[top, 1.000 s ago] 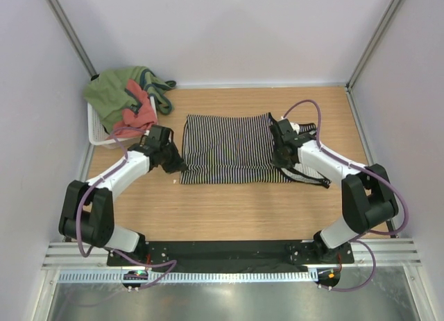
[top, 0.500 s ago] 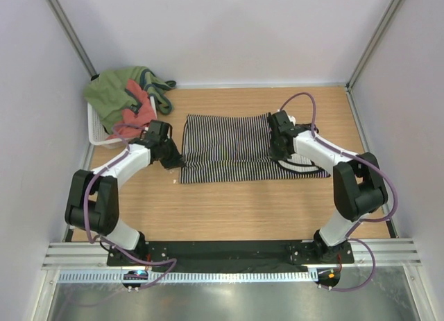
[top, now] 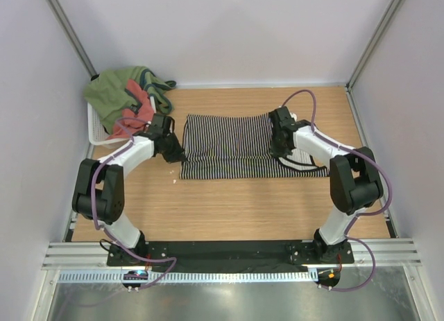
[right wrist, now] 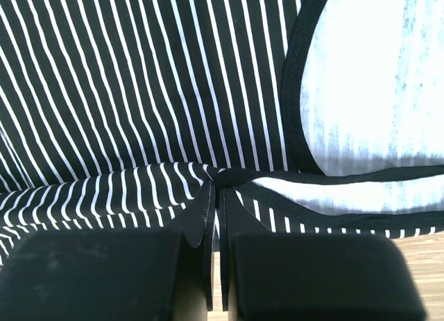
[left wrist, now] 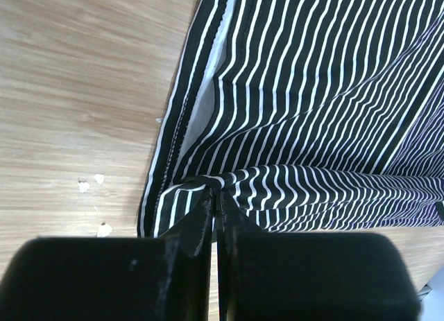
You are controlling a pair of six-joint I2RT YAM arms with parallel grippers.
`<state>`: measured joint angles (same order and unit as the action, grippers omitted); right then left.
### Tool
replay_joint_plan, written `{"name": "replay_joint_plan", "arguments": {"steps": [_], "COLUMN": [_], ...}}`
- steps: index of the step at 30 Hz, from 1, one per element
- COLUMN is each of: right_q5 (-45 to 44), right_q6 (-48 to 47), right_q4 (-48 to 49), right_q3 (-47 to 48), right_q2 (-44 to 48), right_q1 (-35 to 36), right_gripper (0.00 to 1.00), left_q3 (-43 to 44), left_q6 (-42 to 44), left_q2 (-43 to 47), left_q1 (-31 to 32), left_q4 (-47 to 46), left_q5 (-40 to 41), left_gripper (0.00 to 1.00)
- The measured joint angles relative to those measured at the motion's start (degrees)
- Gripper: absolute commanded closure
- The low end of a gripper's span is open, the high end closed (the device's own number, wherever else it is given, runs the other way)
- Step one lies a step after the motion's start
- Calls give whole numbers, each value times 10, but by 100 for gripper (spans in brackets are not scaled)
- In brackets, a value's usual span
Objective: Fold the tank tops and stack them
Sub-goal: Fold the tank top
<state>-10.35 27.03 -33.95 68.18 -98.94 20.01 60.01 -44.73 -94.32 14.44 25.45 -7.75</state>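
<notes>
My right gripper eases outward and down next, laying the pinched edge onto the striped cloth (top: 277, 156) (right wrist: 225, 171) beside the armhole, then releases it, because that fold still stands raised.
The black-and-white striped tank top (top: 229, 148) lies on the wooden table, its near half lifted and carried toward the far edge. My left gripper (top: 175, 149) is shut on its left edge; the pinched fold shows in the left wrist view (left wrist: 215, 186). My right gripper (top: 279, 144) is shut on its right side near the black-trimmed armhole, as the right wrist view (right wrist: 216, 179) shows. The salmon-red tank top (top: 137, 111) with teal trim lies in the white basket (top: 94, 130) at the far left.
A green garment (top: 111, 92) hangs over the basket. The striped top's black straps (top: 305, 167) trail on the table at the right. Bare wood (top: 236, 210) lies between the top and the arm bases. Small white crumbs (left wrist: 94, 186) lie left of the cloth.
Both grippers have moved away from me toward the far edge, carrying the striped top's near edge over its far half. The straps at the right have drawn in closer.
</notes>
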Motion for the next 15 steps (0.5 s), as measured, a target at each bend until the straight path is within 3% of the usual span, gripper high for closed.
{"name": "replay_joint_plan", "arguments": {"steps": [15], "right_q5": [14], "right_q6": [-2], "right_q4": [-4], "right_q3": [33], "right_q2": [-28], "right_q1": [-11], "right_gripper": [99], "left_q3": [34], "left_q6": [1], "left_q2": [-24], "left_q1": [-12], "left_q4": [2], "left_q5": [-3], "left_gripper": [100]}}
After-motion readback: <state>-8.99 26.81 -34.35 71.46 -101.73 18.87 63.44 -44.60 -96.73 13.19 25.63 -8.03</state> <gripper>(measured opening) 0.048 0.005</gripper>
